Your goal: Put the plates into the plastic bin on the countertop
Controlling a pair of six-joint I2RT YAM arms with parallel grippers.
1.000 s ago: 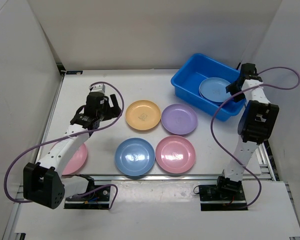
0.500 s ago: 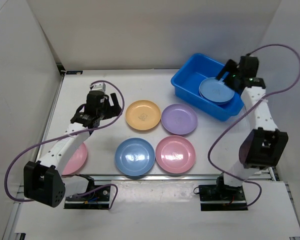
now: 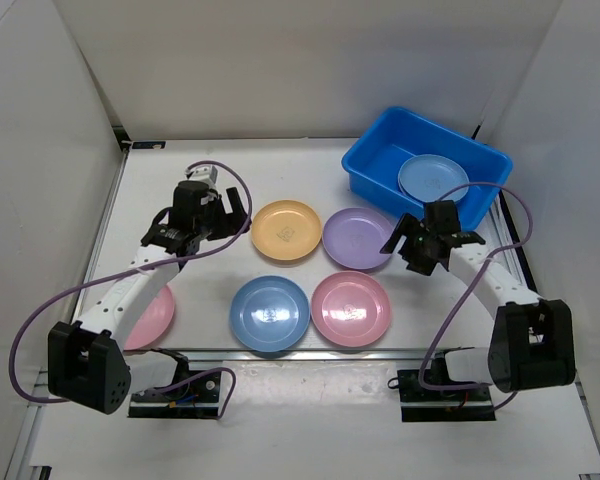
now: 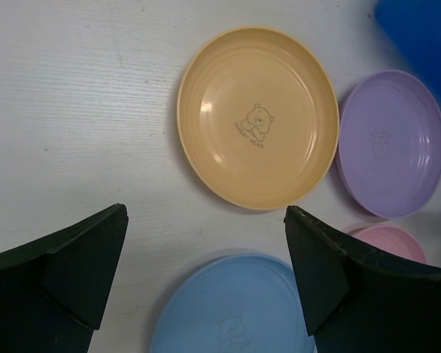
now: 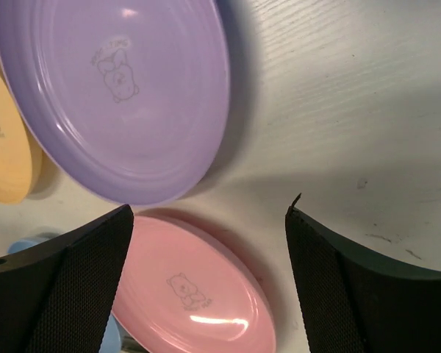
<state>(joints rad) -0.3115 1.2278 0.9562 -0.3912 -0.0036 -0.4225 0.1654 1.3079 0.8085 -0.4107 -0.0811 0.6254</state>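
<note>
The purple plate's rim (image 3: 385, 256) (image 5: 216, 140), bordered by bare countertop, lies below and to the left in the top view. My right gripper lowers its fingers that way next, astride the purple plate's rim.
The blue plastic bin (image 3: 380, 160) stands at the back right of the white countertop (image 3: 160, 190), with a blue plate (image 3: 432, 180) lying in it. An orange plate (image 3: 287, 230), a purple plate (image 3: 358, 238), a blue plate (image 3: 269, 312) and a pink plate (image 3: 351, 307) lie in the middle. Another pink plate (image 3: 152, 315) lies partly under the left arm. My left gripper (image 3: 227, 210) is open and empty, left of the orange plate (image 4: 259, 118). My right gripper (image 3: 404, 243) is open and empty, just right of the purple plate (image 5: 117, 88) and above the pink plate (image 5: 191, 287).
White walls close in the countertop on the left, back and right. Purple cables loop from both arms over the table. A corner of the bin (image 4: 419, 37) shows in the left wrist view. The bin's left end holds no plate.
My right arm has swung from over the bin down and forward to the table beside the purple plate. The blue plate stays in the bin. My left gripper has barely moved.
</note>
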